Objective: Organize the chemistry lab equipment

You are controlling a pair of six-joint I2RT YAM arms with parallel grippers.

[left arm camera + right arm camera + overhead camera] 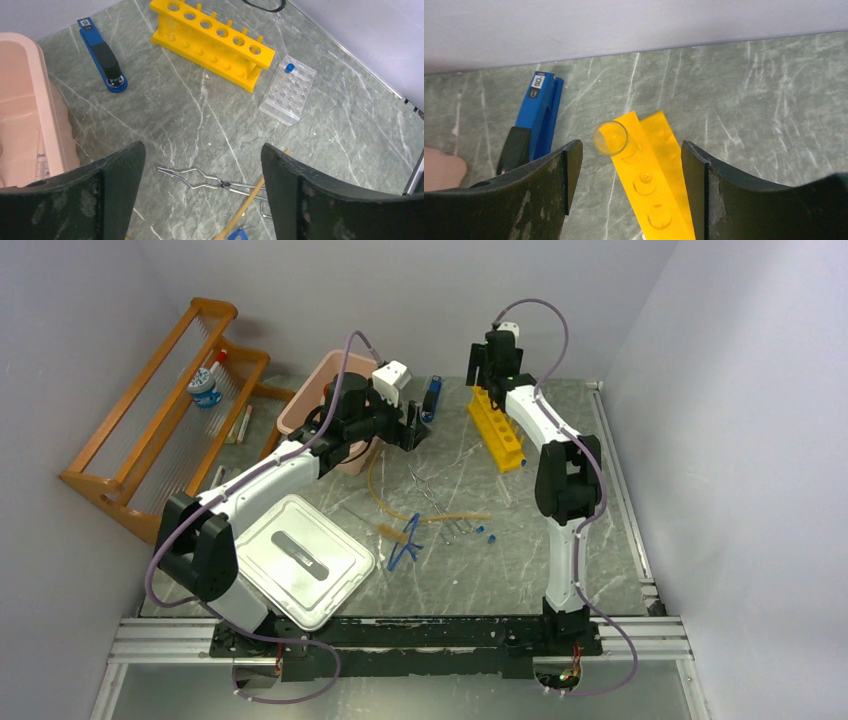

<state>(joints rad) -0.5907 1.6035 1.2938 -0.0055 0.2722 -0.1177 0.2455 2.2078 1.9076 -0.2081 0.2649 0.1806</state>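
The blue-capped tube nearer the base lies loose on the tabletop while rack holes are empty, so my right gripper should move back and down onto it next.
My left gripper (414,430) (202,150) hangs open beside the pink tub, holding nothing. Below it on the table lie thin metal tongs (205,182) (425,480) crossed by the tan rubber hose (250,204) (425,512). My right gripper (488,375) (630,145) stands open above the far end of the yellow rack (651,180) (496,426). A clear tube (610,137) stands in the rack's end hole, apart from both fingers. Blue plastic tongs (405,545) and small blue-capped tubes (485,533) lie mid-table. The red-capped squeeze bottle (206,386) sits in the pink tub.
The pink tub (312,400) (30,100) is at the back left, with its grey-white lid (300,560) near the left arm's base. A blue stapler-like tool (432,398) (102,55) (536,117) lies between tub and yellow rack. A clear holed tray (289,95) holds one blue-capped tube. The wooden rack (150,420) lines the left wall.
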